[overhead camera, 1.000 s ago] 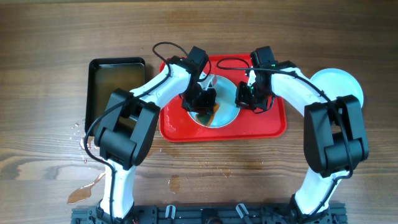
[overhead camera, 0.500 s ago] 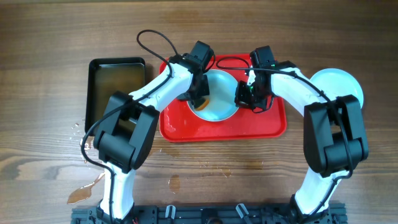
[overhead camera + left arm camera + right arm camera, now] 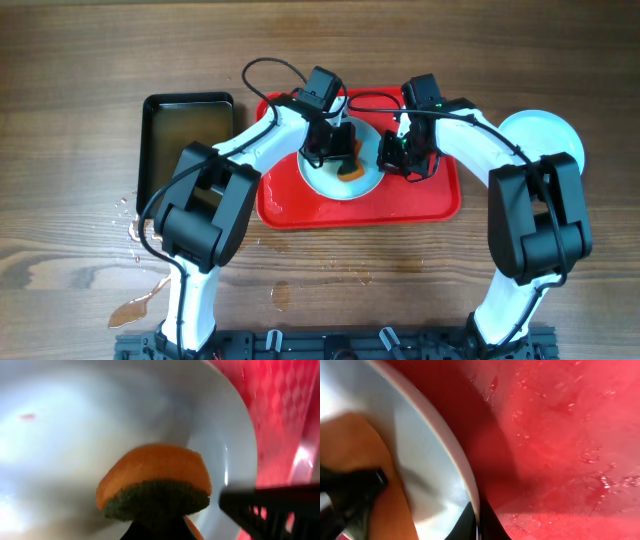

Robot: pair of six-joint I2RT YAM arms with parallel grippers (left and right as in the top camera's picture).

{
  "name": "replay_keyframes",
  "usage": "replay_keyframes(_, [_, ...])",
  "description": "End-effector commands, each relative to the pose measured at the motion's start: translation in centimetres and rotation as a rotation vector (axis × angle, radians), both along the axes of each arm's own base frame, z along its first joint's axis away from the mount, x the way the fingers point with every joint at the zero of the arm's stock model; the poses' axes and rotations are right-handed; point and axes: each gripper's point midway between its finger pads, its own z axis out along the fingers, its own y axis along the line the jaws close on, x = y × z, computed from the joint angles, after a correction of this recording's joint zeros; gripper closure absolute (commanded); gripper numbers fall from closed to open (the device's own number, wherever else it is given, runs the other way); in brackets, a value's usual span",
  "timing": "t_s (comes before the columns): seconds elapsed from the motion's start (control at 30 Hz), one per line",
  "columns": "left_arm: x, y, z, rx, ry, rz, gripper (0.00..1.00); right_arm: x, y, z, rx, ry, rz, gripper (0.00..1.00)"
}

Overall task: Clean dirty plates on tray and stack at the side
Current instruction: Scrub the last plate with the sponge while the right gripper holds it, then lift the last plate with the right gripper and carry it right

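Note:
I will lift the plate with my right gripper next, then carry it to the right in the overhead view. I will release it onto the clean plate (image 3: 545, 130), because that one is beside the tray.
A pale-blue plate (image 3: 328, 183) lies on the red tray (image 3: 440, 200). My left gripper (image 3: 341, 158) is shut on an orange sponge (image 3: 351, 172) with a dark green scouring side, pressed on the plate's right half. The left wrist view shows the sponge (image 3: 155, 485) against the plate (image 3: 75, 435), with the tray (image 3: 285, 410) beyond. My right gripper (image 3: 393, 157) is shut on the plate's right rim. In the right wrist view its fingers (image 3: 479, 522) pinch the rim (image 3: 437, 445) above the wet tray (image 3: 560, 435). A clean plate (image 3: 545, 130) sits on the table to the right of the tray.
A black pan (image 3: 186, 102) with brownish water stands left of the tray. Brown puddles lie on the wooden table near the front left (image 3: 135, 310) and front centre (image 3: 282, 293). A black cable (image 3: 262, 72) loops above the tray's far left corner.
My left gripper has swept the sponge from the plate's left side over to its right half. The right gripper has kept still on the rim.

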Motion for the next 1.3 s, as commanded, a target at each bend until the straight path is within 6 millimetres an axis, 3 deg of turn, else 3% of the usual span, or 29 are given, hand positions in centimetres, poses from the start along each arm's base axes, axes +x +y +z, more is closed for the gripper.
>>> replay_keyframes(0.0, [3.7,6.8,-2.3,0.363,-0.148,0.262,0.96,-1.5,-0.6,-1.9,-0.045,0.054,0.01,0.96])
replay_keyframes(0.13, [3.0,12.2,-2.3,0.619,-0.159,0.425,0.96,-1.4,-0.6,-1.9,-0.044,0.051,0.01,0.96])
replay_keyframes(0.23, [-0.4,12.9,-2.9,0.664,-0.023,0.38,0.94,-1.4,-0.5,-1.9,-0.044,0.05,0.01,0.96])
replay_keyframes(0.3, [-3.8,11.6,-3.4,0.603,0.143,0.278,0.96,-1.4,-0.5,-1.9,-0.044,0.05,0.011,0.96])
replay_keyframes(0.33, [-5.7,9.9,-3.4,0.507,0.234,0.162,0.96,-1.4,-0.5,-1.9,-0.044,0.049,0.013,0.96])
replay_keyframes(0.47, [-9.3,4.4,-1.6,0.166,0.401,-0.063,0.96,-1.5,-0.5,-1.9,-0.04,0.049,0.019,0.96])
replay_keyframes(0.53, [-9.9,2.0,0.3,-0.017,0.433,-0.139,0.96,-1.6,-0.5,-1.9,-0.04,0.048,0.033,0.96])
replay_keyframes(0.6, [-8.8,1.4,1.8,-0.111,0.421,-0.146,0.96,-1.6,-0.5,-1.9,-0.037,0.051,0.035,0.96])
replay_keyframes(0.7, [-5.2,3.0,4.1,-0.153,0.362,-0.075,0.96,-1.6,-0.2,-1.8,-0.019,0.052,0.037,0.96])
replay_keyframes(0.8, [-1.7,6.3,7.3,-0.195,0.284,0.02,0.96,-1.5,-0.1,-1.7,-0.015,0.046,0.041,0.96])
replay_keyframes(0.9, [1.5,11.5,11.0,-0.233,0.175,0.143,0.96,-0.7,1.9,-0.8,0.111,-0.014,0.119,0.96])
replay_keyframes(1.0, [2.4,14.7,12.5,-0.225,0.132,0.217,0.96,0.2,2.1,0.3,0.143,-0.051,0.124,0.96])
replay_keyframes(1.1, [2.0,16.5,11.9,-0.155,0.151,0.256,0.96,1.1,1.4,2.3,0.107,-0.13,0.132,0.96])
replay_keyframes(1.17, [1.8,17.0,11.4,-0.109,0.154,0.264,0.96,1.9,-0.1,4.5,0.023,-0.203,0.11,0.96])
replay_keyframes(1.27, [1.8,17.0,11.4,-0.107,0.154,0.264,0.96,2.5,-3.8,8.8,-0.19,-0.341,0.062,0.96])
